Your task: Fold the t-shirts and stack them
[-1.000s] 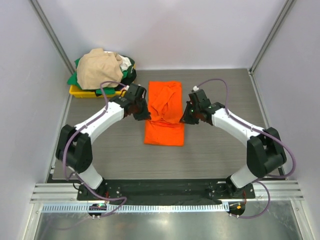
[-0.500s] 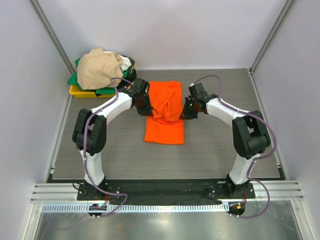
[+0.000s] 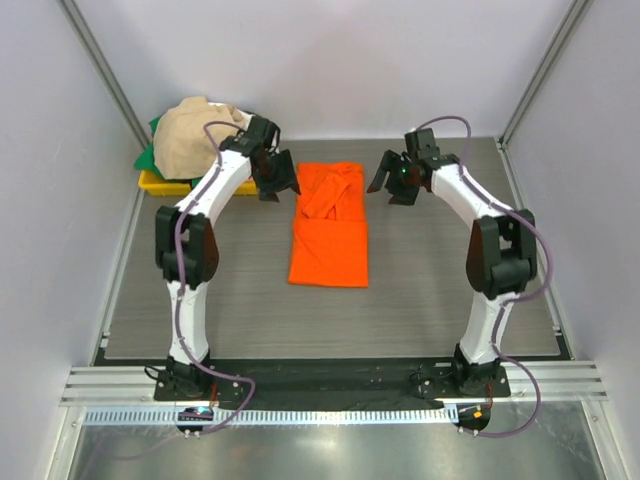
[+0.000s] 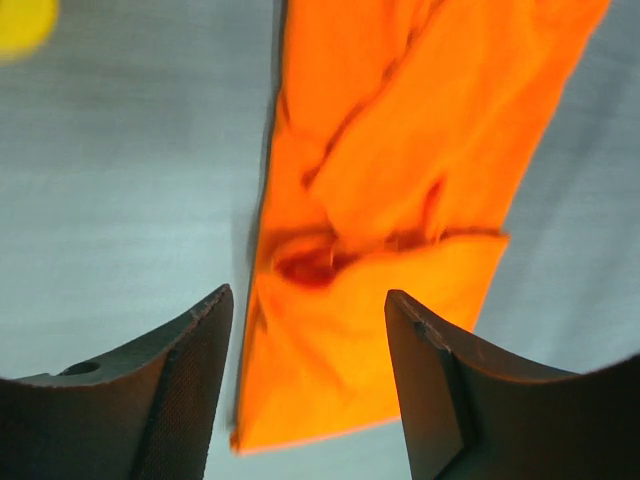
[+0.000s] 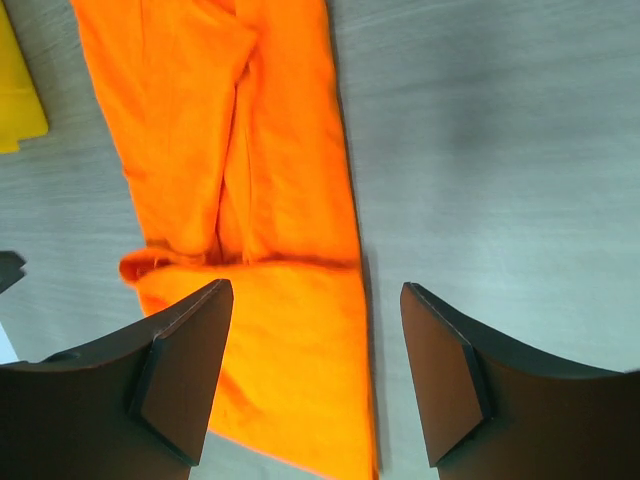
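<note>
I will move my right gripper back and down onto the orange t-shirt's near corner (image 3: 364,283) (image 5: 367,466) on its own side, since it lies flat, clear of the rumpled folds.
The orange t-shirt (image 3: 330,230) lies flat on the table as a long narrow strip, with rumpled folds in its far half (image 4: 400,150) (image 5: 200,100). My left gripper (image 3: 277,184) hovers open just off the shirt's far left edge, nothing between its fingers (image 4: 308,293). My right gripper (image 3: 389,186) hovers open off the far right edge, also empty (image 5: 316,287). More t-shirts are heaped at the back left: a beige one (image 3: 195,135) on top, a green one (image 3: 150,158) beneath, and white and black cloth (image 3: 256,130) at the side.
The heap sits in a yellow bin (image 3: 160,184) against the back left wall; its corner shows in both wrist views (image 4: 20,20) (image 5: 15,100). Grey table (image 3: 440,280) surrounds the orange shirt. Walls and frame posts enclose the back and sides.
Both grippers were shut at the orange shirt's mid-sides. They have let go, opened, and moved toward the far end of the shirt. The shirt lies where it was.
</note>
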